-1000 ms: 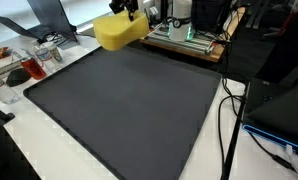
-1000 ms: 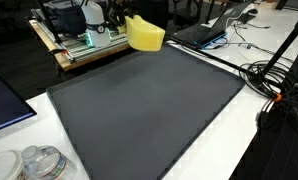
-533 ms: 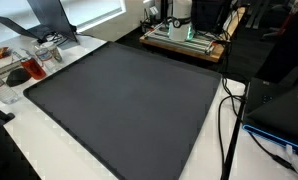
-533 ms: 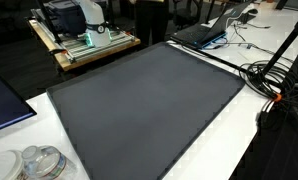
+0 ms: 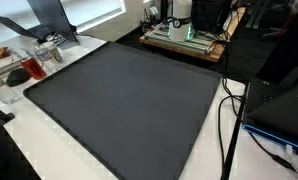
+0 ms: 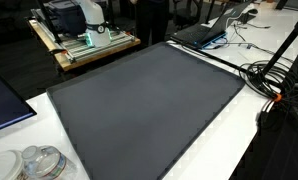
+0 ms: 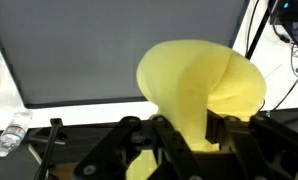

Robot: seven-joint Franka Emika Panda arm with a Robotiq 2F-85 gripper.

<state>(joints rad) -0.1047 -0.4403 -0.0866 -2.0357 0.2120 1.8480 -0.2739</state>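
I will turn my gripper next and move it toward the dark strip past the white edge (image 7: 89,140), which is toward the bottom of the wrist view from it. Then I will let go of the pale-yellow thing.
In the wrist view my gripper (image 7: 192,135) is shut on a soft yellow sponge-like object (image 7: 194,85), which bulges out above the squeezing black fingers. It hangs high above a large dark grey mat (image 7: 109,50). The gripper and the yellow object are out of frame in both exterior views, which show only the bare mat (image 5: 129,100) (image 6: 144,105).
A plastic bottle (image 7: 11,133) lies on the white table beside the mat. A wooden tray with lab equipment (image 5: 184,35) (image 6: 84,40) stands behind the mat. Cables (image 6: 274,85) and a laptop (image 6: 204,32) lie at one side, containers (image 5: 29,65) (image 6: 34,162) at the other.
One second ago the yellow object in the gripper showed at the mat's far edge in both exterior views; it has since risen out of those frames.
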